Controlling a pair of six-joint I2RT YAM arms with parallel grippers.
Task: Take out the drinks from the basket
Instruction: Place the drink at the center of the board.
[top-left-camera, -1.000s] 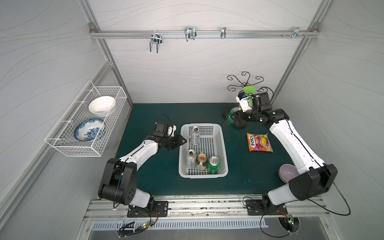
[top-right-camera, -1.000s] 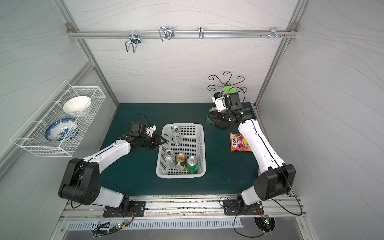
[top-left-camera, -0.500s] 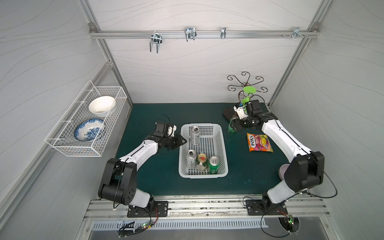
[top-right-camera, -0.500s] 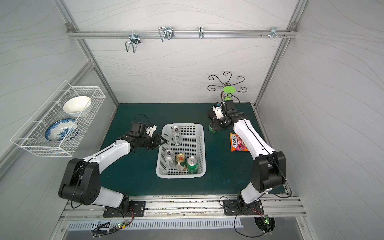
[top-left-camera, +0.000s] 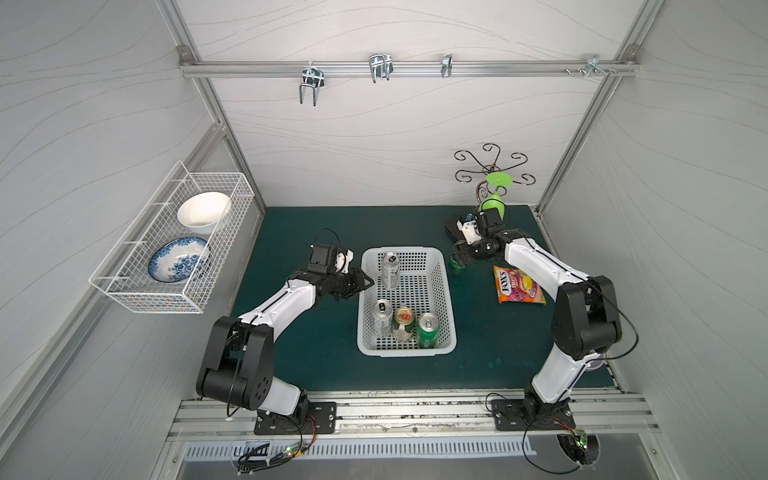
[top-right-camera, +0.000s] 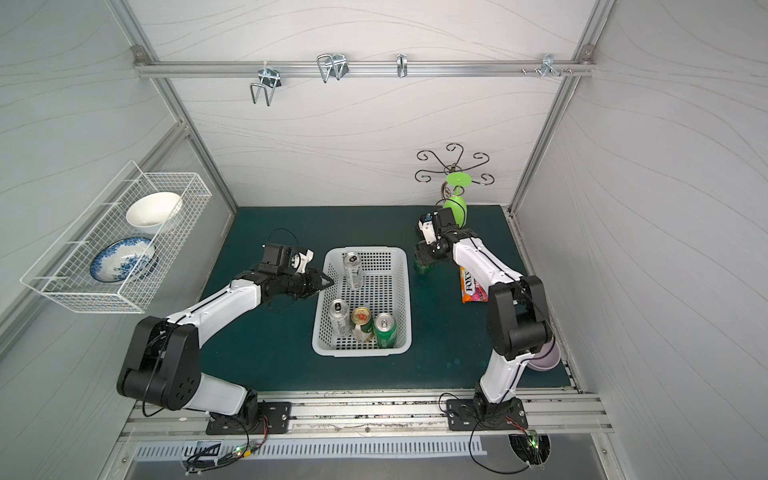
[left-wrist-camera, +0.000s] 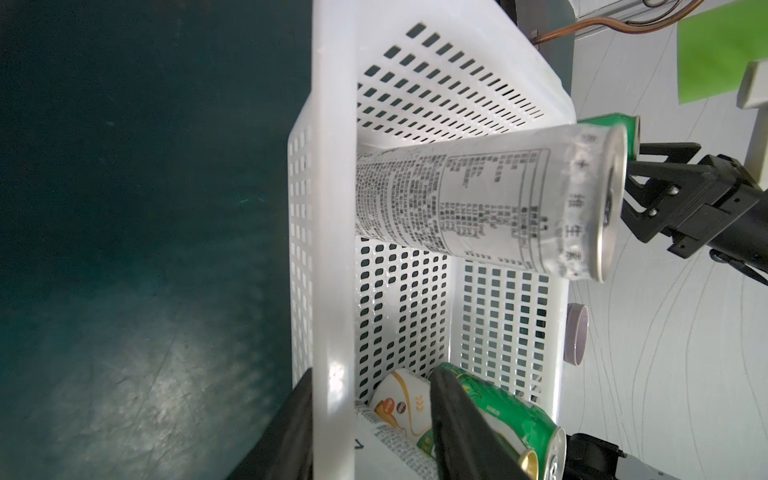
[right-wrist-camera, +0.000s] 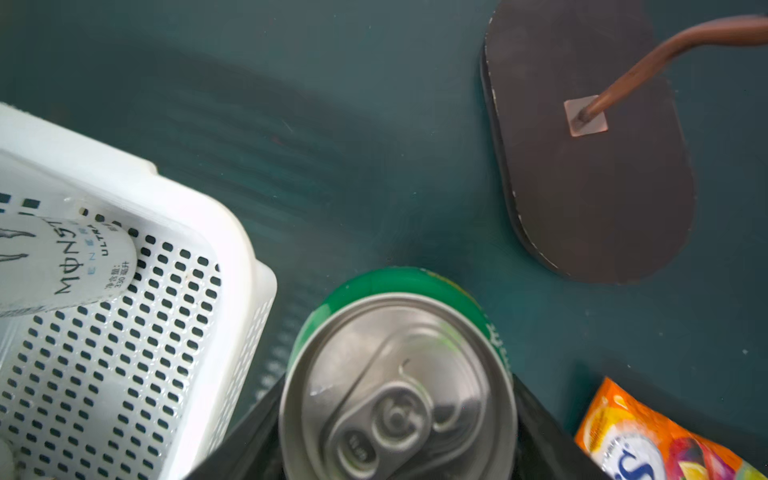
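Note:
The right gripper will next lower the upright green can onto the bare mat (top-left-camera: 455, 273) beside the basket's far corner, just below the gripper, and let go of the can.
The white basket (top-left-camera: 405, 351) (top-right-camera: 361, 351) sits mid-mat with several drinks upright in it: a silver-white can (top-left-camera: 390, 270) at the far end, and another silver-white (top-left-camera: 381, 318), a gold-topped (top-left-camera: 404, 324) and a green can (top-left-camera: 428, 330) at the near end. My left gripper (top-left-camera: 365, 283) (left-wrist-camera: 372, 382) is open around the basket's left rim (left-wrist-camera: 332, 208), one finger outside and one inside. My right gripper (top-left-camera: 459, 262) (right-wrist-camera: 399, 428) is shut on a green can (right-wrist-camera: 399, 386) (top-right-camera: 423, 267), held upright outside the basket by its far right corner, low over the mat.
An orange snack packet (top-left-camera: 519, 286) (right-wrist-camera: 648, 440) lies right of the held can. The hook stand (top-left-camera: 492, 195) with a green glass, on a dark base (right-wrist-camera: 590, 166), stands behind it. A wire rack (top-left-camera: 174, 245) with bowls hangs on the left wall. A purple bowl (top-right-camera: 544, 357) sits under the right arm.
My right arm has brought the green can down and forward from beside the hook stand to the mat by the basket's corner. My left gripper is still open around the rim.

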